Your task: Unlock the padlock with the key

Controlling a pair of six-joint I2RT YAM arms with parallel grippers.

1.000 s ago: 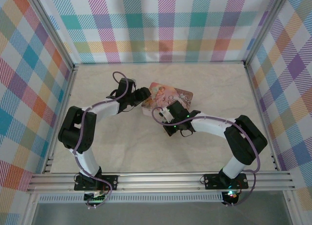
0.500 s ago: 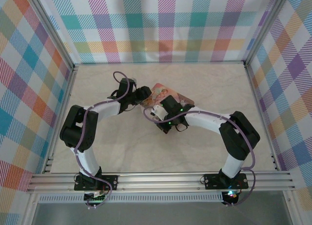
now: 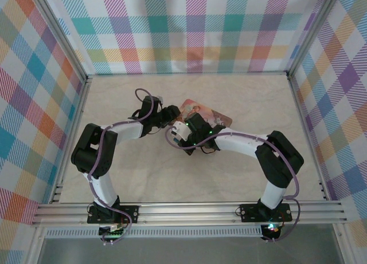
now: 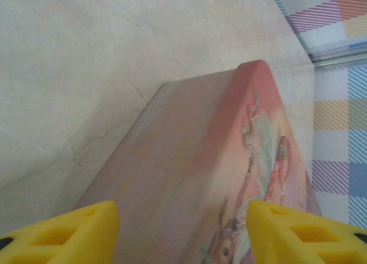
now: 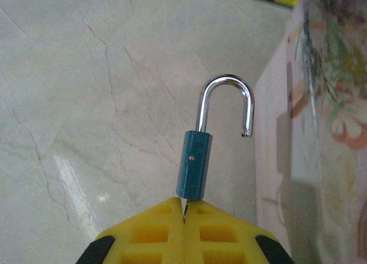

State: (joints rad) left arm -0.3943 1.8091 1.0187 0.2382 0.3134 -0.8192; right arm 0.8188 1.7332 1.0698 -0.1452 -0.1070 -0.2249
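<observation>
My right gripper holds the key, and the bare marble [image 3: 165,168] beside the pink tin is empty. Next it should move back toward my base and down to that marble, then let go of the key.
The padlock [image 5: 194,164] has a dark blue body and a silver shackle [image 5: 226,101] swung open, one end free. It stands off the tips of my right gripper [image 5: 184,209], which is shut on the thin key [image 5: 185,208]; the key's blade goes into the bottom of the lock body. The lock hangs over the marble table just left of the pink tin [image 5: 321,132]. My left gripper [image 4: 183,229] is open, its yellow fingers [image 4: 69,232] spread on either side of the near end of the pink tin [image 4: 218,161]. From above, both grippers meet at the tin's left corner [image 3: 190,108].
The pink illustrated tin [image 3: 212,113] lies mid-table behind the right wrist [image 3: 195,129]. The left gripper [image 3: 170,116] sits close to the right one. Plaid walls enclose the pale marble table [image 3: 246,98] on three sides.
My right arm has swung left along the tin toward the left gripper. The left gripper has shifted slightly right toward the tin's corner.
</observation>
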